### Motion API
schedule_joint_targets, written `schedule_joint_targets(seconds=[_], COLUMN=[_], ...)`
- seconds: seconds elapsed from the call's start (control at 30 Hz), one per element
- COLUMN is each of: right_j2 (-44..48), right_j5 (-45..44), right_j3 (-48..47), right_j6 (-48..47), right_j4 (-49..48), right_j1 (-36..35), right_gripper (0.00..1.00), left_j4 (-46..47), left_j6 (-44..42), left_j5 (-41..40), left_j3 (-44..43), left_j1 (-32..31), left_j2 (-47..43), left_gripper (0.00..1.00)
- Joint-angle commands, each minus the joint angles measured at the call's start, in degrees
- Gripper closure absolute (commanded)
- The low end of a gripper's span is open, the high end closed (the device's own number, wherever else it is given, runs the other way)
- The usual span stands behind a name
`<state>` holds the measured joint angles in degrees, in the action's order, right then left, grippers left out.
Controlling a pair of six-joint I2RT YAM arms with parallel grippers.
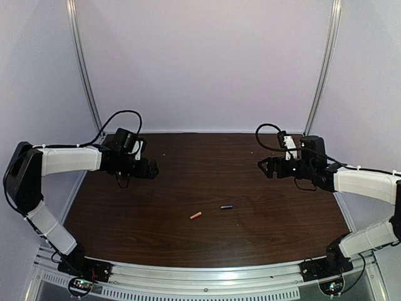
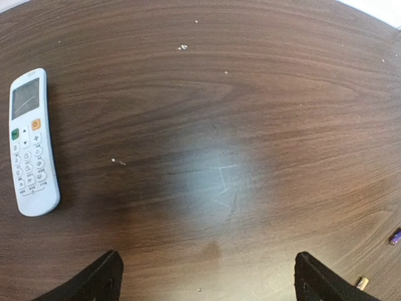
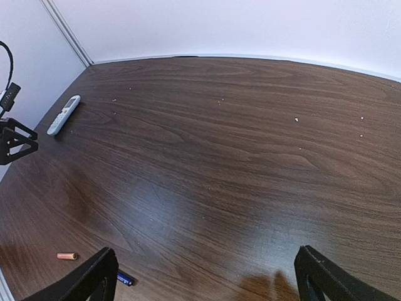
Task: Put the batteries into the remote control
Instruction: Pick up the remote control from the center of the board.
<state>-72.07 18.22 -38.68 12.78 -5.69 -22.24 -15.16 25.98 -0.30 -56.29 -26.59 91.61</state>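
Note:
My left gripper moves down and toward the left in the left wrist view, astride the remote's button section [image 2: 30, 155] next, since its fingers are above bare table.
The white remote control [image 2: 31, 141] lies face up, buttons showing, at the left of the left wrist view. It also shows far off in the right wrist view [image 3: 64, 115]. In the top view the left arm hides it. The orange battery [image 1: 195, 215] and the dark purple-blue battery [image 1: 226, 206] lie apart on the table's middle front. Both show in the right wrist view, orange [image 3: 66, 256] and purple-blue [image 3: 125, 279]. My left gripper [image 1: 150, 168] is open and empty above bare table, right of the remote. My right gripper [image 1: 266, 166] is open and empty, far from the batteries.
The dark wood table [image 1: 200, 182] has white enclosure walls behind and at both sides, with metal posts [image 1: 84, 69] at the back corners. Small white crumbs [image 2: 182, 47] dot the surface. The left gripper [image 3: 12, 141] shows at the right wrist view's left edge.

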Motion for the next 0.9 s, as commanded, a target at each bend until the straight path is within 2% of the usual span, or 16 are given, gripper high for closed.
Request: schedule_joint_targets(seconds=[0.0, 0.1, 0.2, 0.3, 0.57, 0.87], right_j2=[-0.65, -0.55, -0.28, -0.26, -0.64, -1.31], right_j5=[1.0, 1.32, 1.5, 2.34, 5.72, 7.06], right_j3=[-2.16, -2.52, -2.84, -3.16, -2.46, -2.63], right_j6=[-0.77, -0.65, -0.47, -0.47, 0.86, 0.58], right_j4=[2.19, 2.18, 2.54, 2.88, 1.07, 0.97], right_j1=[-0.1, 0.08, 0.34, 0.41, 0.6, 0.61], right_gripper=[0.0, 0.0, 0.0, 0.0, 0.0, 0.0], left_j4=[-0.13, -0.37, -4.56, -6.18, -7.95, -7.93], left_j6=[0.08, 0.32, 0.45, 0.2, -3.04, -3.78], left_j5=[3.27, 4.37, -1.54, -3.27, -8.42, -7.83], left_j3=[-3.03, -3.85, -7.05, -8.89, -13.68, -16.74], left_j1=[6.16, 10.8, 13.34, 16.39, 17.18, 17.18], left_j2=[-0.66, -1.24, -0.21, 1.39, 9.28, 16.2], left_gripper=[0.03, 0.03, 0.03, 0.03, 0.03, 0.03])
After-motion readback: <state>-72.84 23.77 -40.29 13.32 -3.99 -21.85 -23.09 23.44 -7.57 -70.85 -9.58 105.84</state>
